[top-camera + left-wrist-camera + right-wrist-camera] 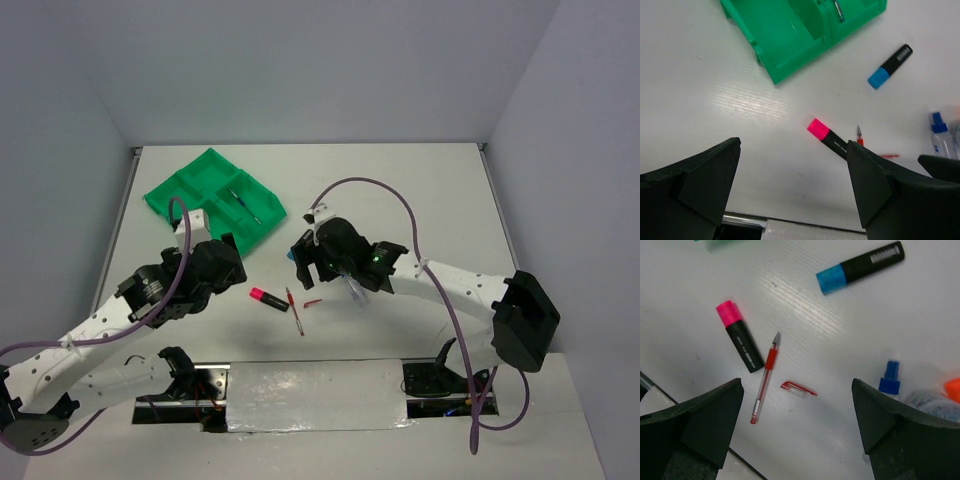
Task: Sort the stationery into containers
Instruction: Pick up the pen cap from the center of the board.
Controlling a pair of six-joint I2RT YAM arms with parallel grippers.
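Next, my right gripper moves back and down onto the loose red cap (pixel 312 302) (pixel 798 388), turning its fingers meanwhile, as the cap's length points finger to finger.
The green tray (pixel 190 195) lies at the far left with a thin pen (pixel 243 205) in one compartment; it also shows in the left wrist view (pixel 785 35). A pink-ended highlighter (pixel 268 298), a red pen (pixel 294 311) and its loose red cap (pixel 312 302) lie between the arms. In the right wrist view I see the pink highlighter (pixel 739 336), red pen (pixel 765 376), cap (pixel 798 388), blue-ended highlighter (pixel 860 267), blue-capped tube (pixel 889 377) and an orange end (pixel 953 389). My left gripper (pixel 792 187) is open and empty near the pink highlighter (pixel 826 136). My right gripper (pixel 797 427) is open and empty above the cap.
The blue-ended highlighter (pixel 889 66) and the blue-capped tube (pixel 941 137) show in the left wrist view. The table's near edge with a metal strip (pixel 320 395) runs between the arm bases. Grey walls close the table on three sides.
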